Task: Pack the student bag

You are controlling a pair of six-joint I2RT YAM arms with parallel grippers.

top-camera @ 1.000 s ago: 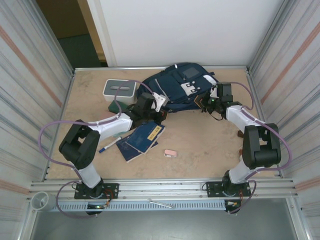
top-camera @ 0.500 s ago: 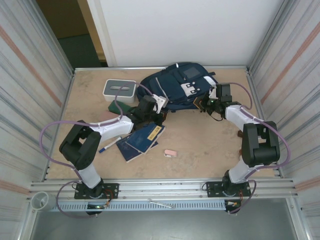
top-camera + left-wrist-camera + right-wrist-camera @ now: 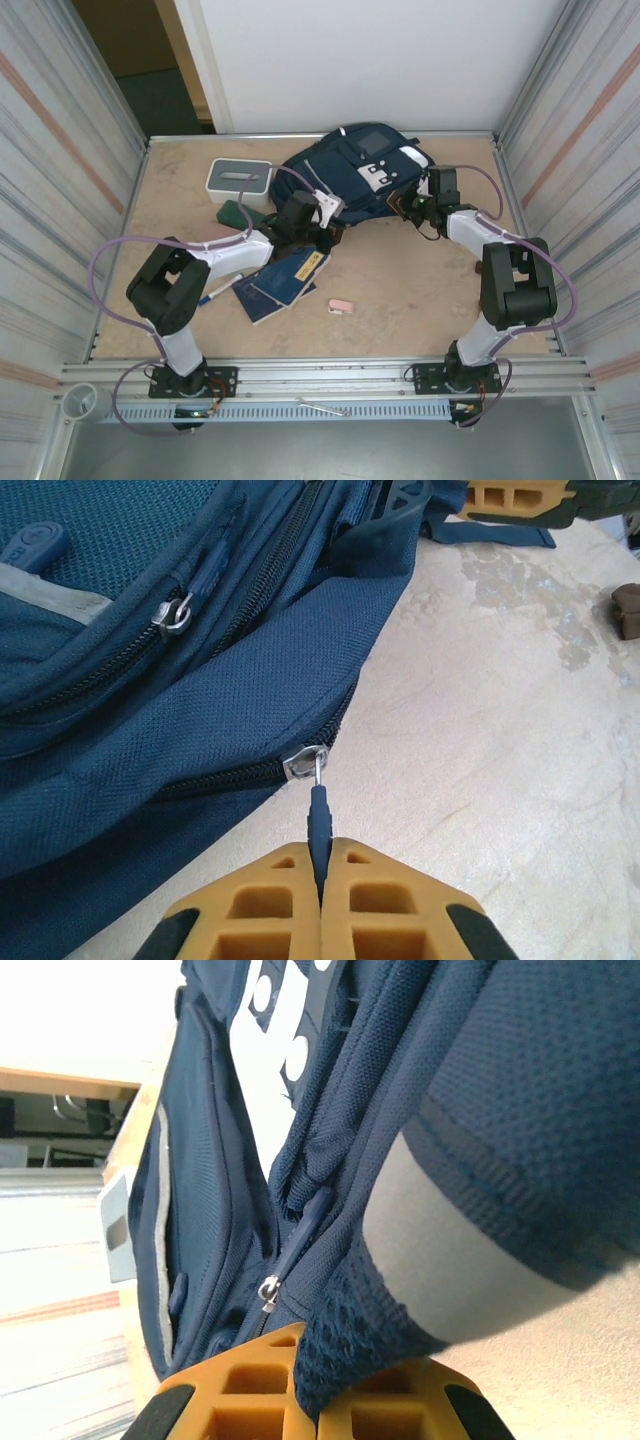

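The mesh fold [image 3: 345, 1338] lies pinched between my right gripper's fingers. My right gripper draws sideways away from my left gripper next, then opens to release the fold.
The student bag [image 3: 352, 172], navy blue with white and grey patches, lies at the back of the table. In the left wrist view its lower zipper runs to a metal slider [image 3: 303, 763] at the bag's [image 3: 150, 580] corner. My left gripper [image 3: 322, 858] is shut on that slider's blue zipper pull [image 3: 318, 815], and in the top view it [image 3: 322, 212] sits at the bag's near left edge. My right gripper [image 3: 330, 1400] is shut on a fold of the bag's [image 3: 520, 1080] mesh fabric, and in the top view it [image 3: 408, 203] is at the bag's near right side.
A grey-and-white box [image 3: 240, 180] stands left of the bag, with a dark green item [image 3: 237, 213] in front of it. Blue booklets [image 3: 285, 280], a pen [image 3: 218, 292] and a pink eraser [image 3: 341, 306] lie mid-table. Striped curtains close both sides.
My left gripper has moved right along the bag's edge with the zipper pull. The bag and my right gripper have shifted slightly to the left.
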